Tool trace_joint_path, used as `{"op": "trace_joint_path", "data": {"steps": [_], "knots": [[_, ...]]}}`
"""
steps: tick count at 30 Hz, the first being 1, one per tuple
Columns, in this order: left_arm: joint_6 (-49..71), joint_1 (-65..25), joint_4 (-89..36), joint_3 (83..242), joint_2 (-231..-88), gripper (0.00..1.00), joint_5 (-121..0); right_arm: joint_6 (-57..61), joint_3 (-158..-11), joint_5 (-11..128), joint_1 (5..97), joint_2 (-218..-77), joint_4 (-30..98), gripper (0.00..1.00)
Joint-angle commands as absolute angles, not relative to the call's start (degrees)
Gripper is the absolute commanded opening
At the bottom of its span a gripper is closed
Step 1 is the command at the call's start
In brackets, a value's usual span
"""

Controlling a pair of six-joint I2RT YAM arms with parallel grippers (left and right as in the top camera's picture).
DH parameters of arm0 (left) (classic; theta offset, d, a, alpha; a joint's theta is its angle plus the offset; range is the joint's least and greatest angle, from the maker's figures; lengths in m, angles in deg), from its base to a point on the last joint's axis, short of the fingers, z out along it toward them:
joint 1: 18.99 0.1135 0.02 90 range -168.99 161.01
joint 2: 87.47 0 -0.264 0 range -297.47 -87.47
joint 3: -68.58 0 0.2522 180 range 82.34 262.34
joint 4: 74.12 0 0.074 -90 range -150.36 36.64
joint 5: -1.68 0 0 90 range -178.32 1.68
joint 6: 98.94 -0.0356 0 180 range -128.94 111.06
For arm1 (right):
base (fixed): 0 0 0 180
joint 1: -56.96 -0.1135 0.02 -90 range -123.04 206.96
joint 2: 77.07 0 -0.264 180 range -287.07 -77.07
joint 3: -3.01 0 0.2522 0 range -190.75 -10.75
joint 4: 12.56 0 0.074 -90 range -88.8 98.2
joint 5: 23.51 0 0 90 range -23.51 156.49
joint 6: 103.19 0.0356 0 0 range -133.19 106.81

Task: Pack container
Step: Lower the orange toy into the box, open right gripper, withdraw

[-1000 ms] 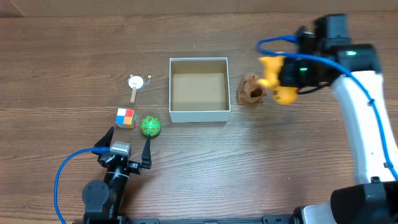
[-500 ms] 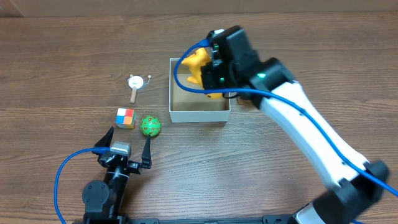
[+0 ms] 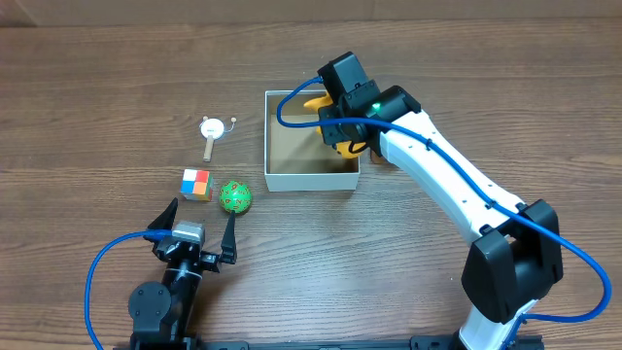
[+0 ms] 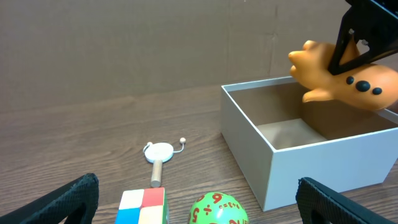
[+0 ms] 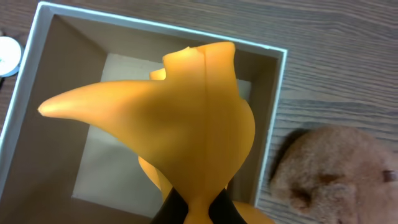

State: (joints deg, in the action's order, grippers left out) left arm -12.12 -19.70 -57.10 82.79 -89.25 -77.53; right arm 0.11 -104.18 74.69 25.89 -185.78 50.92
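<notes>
My right gripper should next move away from the container's side by the brown plush toy, and then it should lower the yellow rubber toy into the container point(image 3: 306, 144).
The container point(image 3: 276, 178), a square shallow box with white walls and a brown inside, stands mid-table; it also shows in the left wrist view point(image 4: 249, 143) and the right wrist view point(image 5: 37, 93). My right gripper point(image 3: 342, 124) is shut on a yellow rubber toy point(image 5: 186, 130) and holds it over the right part of the container's inside; the toy also shows in the left wrist view point(image 4: 348, 78). My left gripper point(image 3: 199, 233) is open and empty near the front edge, just in front of a green number ball point(image 3: 234, 196) and a colour cube point(image 3: 195, 184).
A brown plush toy point(image 5: 336, 174) lies right of the container, mostly hidden under my right arm in the overhead view. A small white round thing on a wooden stick point(image 3: 211, 131) lies left of the container.
My right gripper has carried the yellow toy left from beside the plush toy to over the container, then shifted slightly right and lower. The left arm has not moved.
</notes>
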Motion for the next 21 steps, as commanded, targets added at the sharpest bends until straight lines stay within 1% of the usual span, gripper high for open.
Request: {"op": "trace_joint_path", "data": {"steps": [1,8,21], "knots": [[-12.65,-19.48,-57.18,82.61,-89.33,1.0,-76.85,0.41,-104.81,75.92,25.48,-186.37,50.52,0.04],[-12.65,-19.48,-57.16,82.61,-89.33,1.0,-76.85,2.12,-104.81,75.9,25.04,-189.97,49.61,0.04],[-12.63,-19.48,-57.16,82.61,-89.33,1.0,-76.85,3.39,-104.84,75.9,24.61,-191.22,45.65,0.04]]}}
